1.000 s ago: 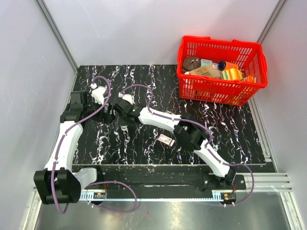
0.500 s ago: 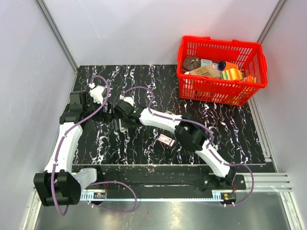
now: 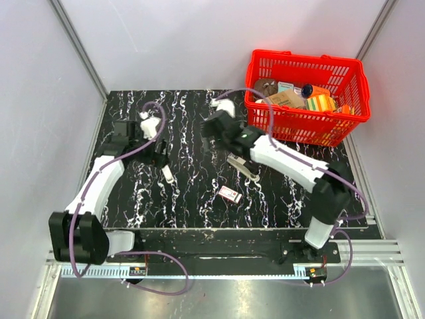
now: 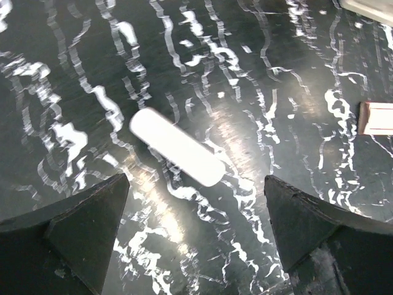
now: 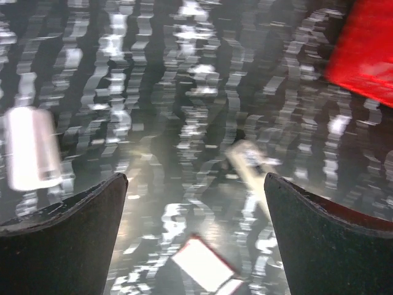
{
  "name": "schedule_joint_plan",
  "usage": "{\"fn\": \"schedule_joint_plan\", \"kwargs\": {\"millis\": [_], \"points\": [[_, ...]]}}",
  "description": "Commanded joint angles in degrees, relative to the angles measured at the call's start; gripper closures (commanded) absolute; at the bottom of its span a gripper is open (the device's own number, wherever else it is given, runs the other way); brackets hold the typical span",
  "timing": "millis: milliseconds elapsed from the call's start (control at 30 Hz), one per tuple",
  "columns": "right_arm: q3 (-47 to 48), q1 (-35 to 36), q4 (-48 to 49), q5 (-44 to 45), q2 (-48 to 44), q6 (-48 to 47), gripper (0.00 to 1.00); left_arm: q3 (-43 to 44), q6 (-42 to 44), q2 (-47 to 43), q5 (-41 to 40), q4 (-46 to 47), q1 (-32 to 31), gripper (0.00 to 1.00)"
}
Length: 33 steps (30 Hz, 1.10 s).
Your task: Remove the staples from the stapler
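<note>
The stapler (image 3: 244, 166) lies below my right gripper and to its right in the top view, so I should lower it that way and back, straddling the stapler's slim near half.
The stapler (image 3: 244, 166), slim and grey-silver, lies flat on the black marbled table, right of centre. It shows blurred in the right wrist view as the stapler (image 5: 252, 167). My right gripper (image 3: 232, 141) hovers just behind it, open and empty, as the right gripper (image 5: 196, 239) also shows from the wrist. My left gripper (image 3: 161, 157) stands open over the table's left part; in the wrist view, the left gripper (image 4: 196, 246) holds nothing. The staples are probably in the small red-and-white box near the front.
A slim white bar (image 3: 170, 178) lies just in front of the left gripper, seen as the white bar (image 4: 177, 146) and the white bar (image 5: 31, 147). A small red-and-white box (image 3: 230, 193) lies near the front. A red basket (image 3: 305, 123) with several goods stands back right.
My right gripper has opened and swung from beside the left gripper to the right and back. The left arm has shifted slightly right. The white bar now lies uncovered.
</note>
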Motion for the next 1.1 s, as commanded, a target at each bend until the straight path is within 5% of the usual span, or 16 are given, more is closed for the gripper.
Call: {"fn": "schedule_joint_plan", "kwargs": {"millis": [0,267,800,1067], "points": [[-8.85,-6.79,-3.16,2.29,-4.71,-8.8,0.01,5.06,-0.11,4.72,-1.96,2.31,-7.89,0.02],[-15.89,-9.52,-5.71,2.03,-4.28,-9.16,0.14,13.33,-1.77,12.9,-3.72,2.58,-17.05,0.01],[-18.18,-12.25,-4.22,-7.38,-0.06,-13.2,0.27,10.52,-0.63,10.8,-3.81,2.93,-17.49,0.01],[-19.23,-12.42,-4.3,-10.98,-0.06,-12.5,0.56,9.29,0.33,9.83,-3.72,2.75,-17.49,0.01]]}}
